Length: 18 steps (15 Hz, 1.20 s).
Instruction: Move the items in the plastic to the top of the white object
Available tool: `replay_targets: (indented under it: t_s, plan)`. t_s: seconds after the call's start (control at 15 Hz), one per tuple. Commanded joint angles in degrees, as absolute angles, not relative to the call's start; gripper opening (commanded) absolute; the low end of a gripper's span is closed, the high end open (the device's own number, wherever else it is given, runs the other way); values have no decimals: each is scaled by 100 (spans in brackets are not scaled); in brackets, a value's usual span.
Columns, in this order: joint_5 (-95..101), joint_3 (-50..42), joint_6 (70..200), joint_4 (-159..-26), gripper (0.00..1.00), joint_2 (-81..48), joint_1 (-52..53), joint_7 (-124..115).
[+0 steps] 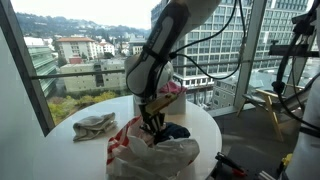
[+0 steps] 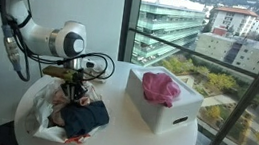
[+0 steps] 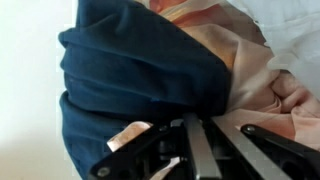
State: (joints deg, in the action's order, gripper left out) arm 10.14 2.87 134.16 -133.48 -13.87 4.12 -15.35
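Note:
Next, my gripper rises, lowers over the white box's top (image 2: 145, 76) toward the windows and releases the peach cloth partly over the pink one.
A crumpled white plastic bag (image 1: 150, 155) with red markings lies on the round white table and also shows in an exterior view (image 2: 39, 111). It holds a navy blue cloth (image 2: 85, 119) and peach and reddish cloths. The white box (image 2: 169, 116) stands beside it with a pink cloth (image 2: 160, 88) on top. My gripper (image 2: 77, 88) is down in the bag, right above the pile. In the wrist view the fingers (image 3: 198, 128) are close together at the edge of the navy cloth (image 3: 140, 70), with peach cloth (image 3: 250, 85) beside it.
A grey-white rag (image 1: 95, 126) lies on the table (image 1: 70, 135) away from the bag. Floor-to-ceiling windows stand close behind the table. A tripod and stands (image 1: 295, 80) are off to one side.

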Motion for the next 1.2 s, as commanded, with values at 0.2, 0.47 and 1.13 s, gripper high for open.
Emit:
replay_targets:
  t_s: [0.2, 0.47, 1.13]
  plan:
    - [1380, 146, 12893, -13284, 2, -43, 472, -1824]
    - [1924, 197, 12908, -13160, 2, 779, 291, -2409]
    - [2672, 361, 13119, -12099, 2, 1458, -704, -3930]
